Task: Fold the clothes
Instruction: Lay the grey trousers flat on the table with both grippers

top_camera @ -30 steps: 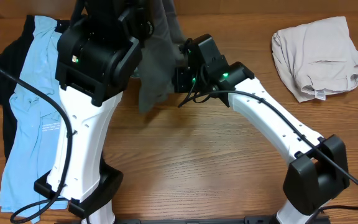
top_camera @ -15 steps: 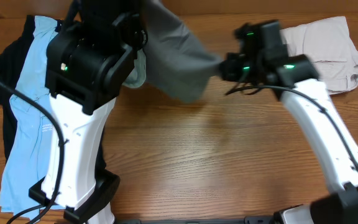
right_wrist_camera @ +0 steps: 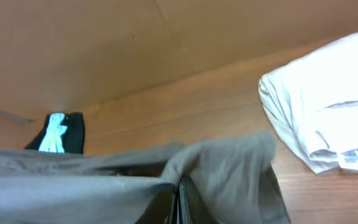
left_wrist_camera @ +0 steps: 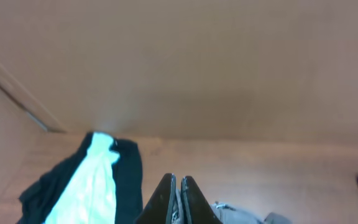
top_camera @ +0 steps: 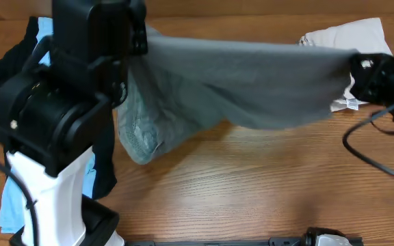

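The corner of the shorts goes down and outward with my left gripper onto the bare wood beside the black garment for release next, since the shorts hang high above it.
The grey shorts [top_camera: 252, 82] hang stretched in the air between my two grippers, high above the table. A lighter inner part [top_camera: 139, 133] droops at the left. My left gripper [left_wrist_camera: 179, 186] is shut on one end of the shorts [left_wrist_camera: 241, 214]. My right gripper [right_wrist_camera: 178, 193] is shut on the other end [right_wrist_camera: 229, 168]; in the overhead view it is at the right [top_camera: 361, 68]. The light-blue shirt [left_wrist_camera: 89, 180] and black garment [left_wrist_camera: 129, 180] lie at the left [top_camera: 43, 31]. The folded beige shorts [right_wrist_camera: 328, 118] lie at the back right [top_camera: 361, 31].
The left arm's black and white body [top_camera: 60, 130] fills the left of the overhead view and hides most of the pile there. The wooden table [top_camera: 252, 184] shows below the shorts. A brown wall [left_wrist_camera: 197, 62] stands behind the table.
Both arms have risen and the right gripper has swung far right, pulling the grey shorts from a hanging bunch into a wide stretched sheet.
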Controlling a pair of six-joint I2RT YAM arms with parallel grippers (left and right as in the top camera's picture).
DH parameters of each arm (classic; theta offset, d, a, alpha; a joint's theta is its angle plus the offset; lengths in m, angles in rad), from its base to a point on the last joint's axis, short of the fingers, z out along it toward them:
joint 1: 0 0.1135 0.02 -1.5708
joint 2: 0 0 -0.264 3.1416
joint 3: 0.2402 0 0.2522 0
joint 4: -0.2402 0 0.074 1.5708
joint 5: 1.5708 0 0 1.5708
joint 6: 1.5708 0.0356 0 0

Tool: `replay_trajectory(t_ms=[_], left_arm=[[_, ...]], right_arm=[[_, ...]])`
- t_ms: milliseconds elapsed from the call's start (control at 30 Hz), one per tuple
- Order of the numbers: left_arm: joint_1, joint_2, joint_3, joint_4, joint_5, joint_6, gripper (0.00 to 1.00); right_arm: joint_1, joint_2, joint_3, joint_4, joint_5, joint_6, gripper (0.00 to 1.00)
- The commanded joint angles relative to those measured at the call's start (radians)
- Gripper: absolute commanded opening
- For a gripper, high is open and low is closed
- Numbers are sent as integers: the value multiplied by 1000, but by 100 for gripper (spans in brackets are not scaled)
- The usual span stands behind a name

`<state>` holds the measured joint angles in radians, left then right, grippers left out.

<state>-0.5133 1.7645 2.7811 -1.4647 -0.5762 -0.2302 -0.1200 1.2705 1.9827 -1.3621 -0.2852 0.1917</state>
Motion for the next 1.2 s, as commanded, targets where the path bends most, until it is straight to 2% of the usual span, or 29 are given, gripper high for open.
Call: replay_trajectory(t_ms=[0,233,433,700,933,1167], left_arm=[[2,-109,17,-48,77,5,6],[3,-190,17,-221,185,-51,4],[3,-164,-70,-224,202,-55,4],[23,-14,-198,-225,174,-93,4],[105,210,-275,-199,174,-152,4],[192,406,-278,3,174,-151,4]], right_arm=[[-27,-14,150,-93,22,-22,4],[-39,-14,352,-325,61,-21,4],[-39,24,312,-332,60,-21,4],[-38,214,220,-330,57,-45,4],[-15,473,183,-237,31,-93,4],[42,714,183,-15,10,-95,4]])
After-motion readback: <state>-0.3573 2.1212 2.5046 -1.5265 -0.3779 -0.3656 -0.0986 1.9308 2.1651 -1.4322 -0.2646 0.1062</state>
